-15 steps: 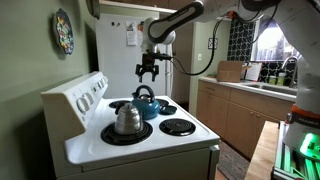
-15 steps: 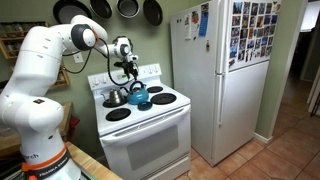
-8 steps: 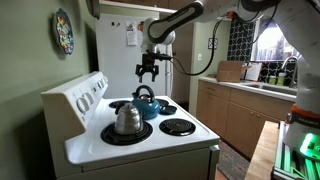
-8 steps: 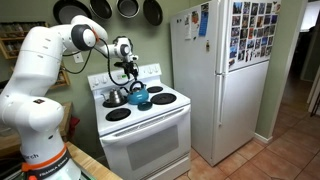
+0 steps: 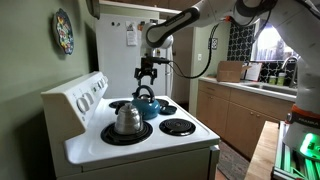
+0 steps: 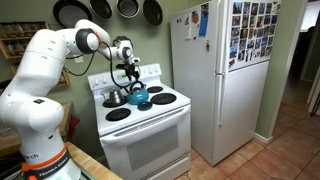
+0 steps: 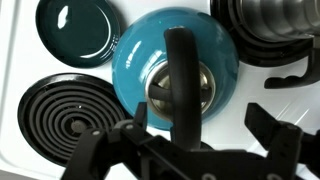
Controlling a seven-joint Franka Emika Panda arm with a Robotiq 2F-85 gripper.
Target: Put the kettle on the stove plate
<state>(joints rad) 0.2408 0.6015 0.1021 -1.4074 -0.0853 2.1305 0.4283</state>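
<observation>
My gripper lowers a little onto the kettle's dark arched handle point(image 5: 145, 89) next and closes across it, as its open fingers already stand on either side.
The teal-blue kettle point(image 5: 146, 104) point(image 6: 139, 98) stands upright near the middle of the white stove's top, with its dark arched handle point(image 7: 180, 75) over the lid knob. In the wrist view the kettle point(image 7: 135, 60) fills the centre, and a round black coil stove plate point(image 7: 62, 112) lies beside it, bare. My gripper point(image 5: 148, 78) point(image 6: 128, 75) hangs straight above the kettle and clear of it. It is open and empty. In the wrist view its fingers point(image 7: 200, 135) straddle the handle's line from above.
A shiny silver kettle point(image 5: 127, 120) point(image 6: 116, 97) point(image 7: 265, 25) sits on a wide coil burner next to the teal one. A teal disc point(image 7: 78, 27) lies between the burners. Two bare coil burners point(image 5: 178, 126) point(image 5: 166, 109) lie along the stove's edge. A white fridge point(image 6: 215, 80) stands beside the stove.
The arm's upper links have shifted a little and the gripper has dipped very slightly over the teal kettle. Neither kettle has moved.
</observation>
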